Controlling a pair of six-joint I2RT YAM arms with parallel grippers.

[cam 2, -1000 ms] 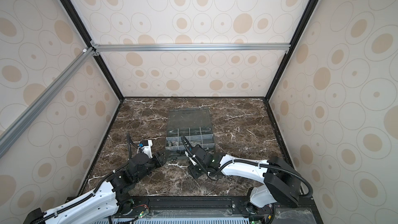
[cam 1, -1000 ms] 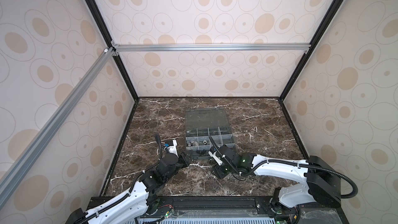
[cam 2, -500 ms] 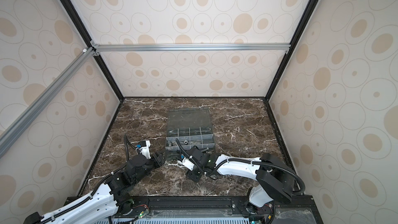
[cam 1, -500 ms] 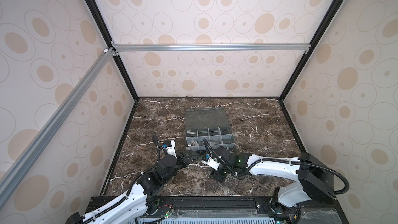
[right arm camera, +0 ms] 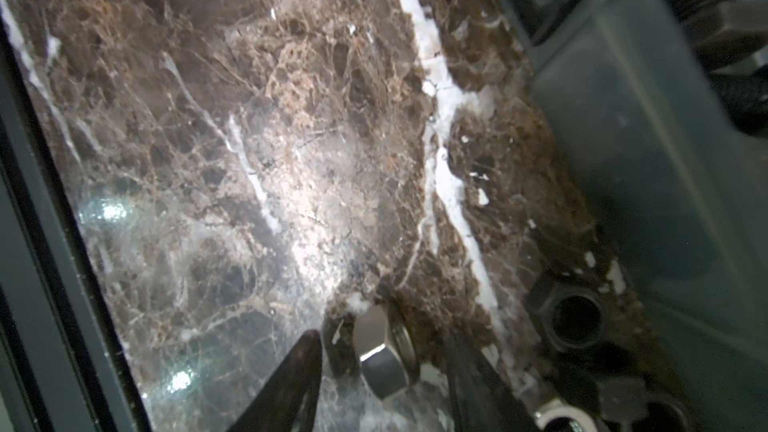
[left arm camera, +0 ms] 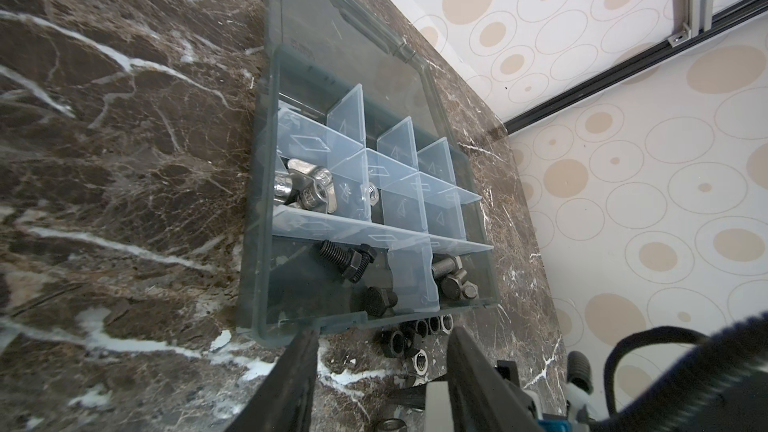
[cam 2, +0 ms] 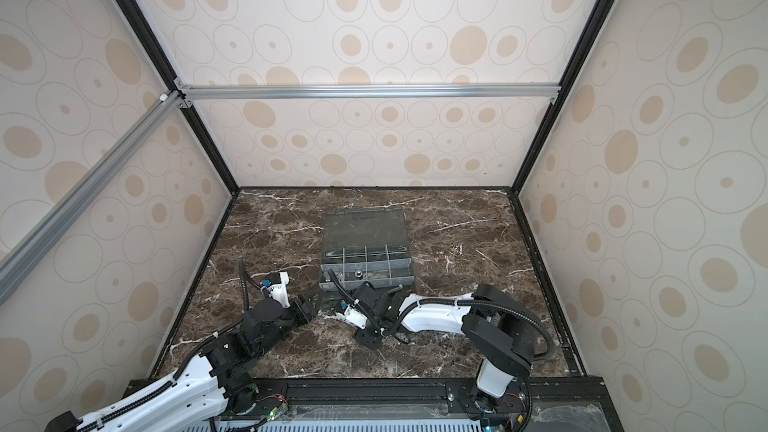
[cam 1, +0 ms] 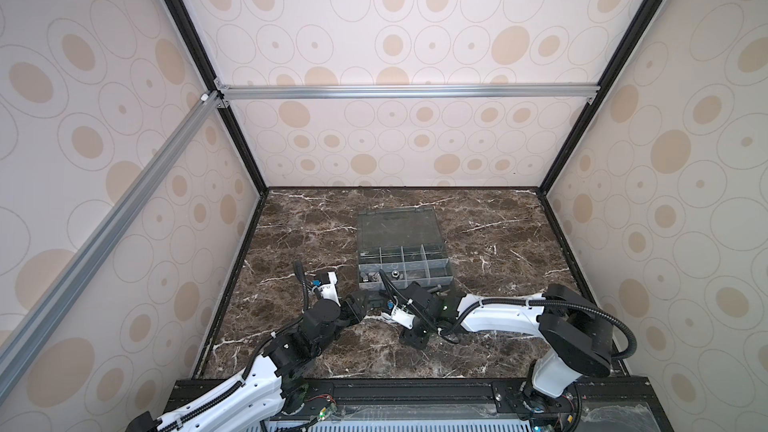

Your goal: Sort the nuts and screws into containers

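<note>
The silver nut stands on edge between the open fingers, its flat sides toward them, so the robot's right gripper should next move gently a little further over the silver nut (right arm camera: 385,352) and close.
The grey organizer box (cam 1: 448,268) lies open, its containers (left arm camera: 399,205) split by clear dividers. Silver hex nuts (left arm camera: 305,187) fill one, black screws (left arm camera: 347,261) another, and grey screws (left arm camera: 453,282) a third. Several loose nuts (left arm camera: 415,340) lie on the marble against the box's front wall. My left gripper (left arm camera: 380,351) hangs open just short of them, with nothing between its fingers. My right gripper (right arm camera: 382,338) is low on the marble, open, its fingers astride a silver nut (right arm camera: 384,361) standing on edge, with gaps on both sides. My left gripper is at the box's front left corner (cam 1: 376,303), and my right is before the middle of its front.
The clear lid (cam 1: 399,224) lies flat behind the box. A black nut (right arm camera: 577,320) sits beside my right gripper, close to the box wall (right arm camera: 623,168). Patterned walls close in the brown marble table (cam 1: 498,243), and a black rail (cam 1: 374,388) runs along its near edge.
My right gripper has slid left along the box's front to the loose nuts. My left gripper has barely moved.
</note>
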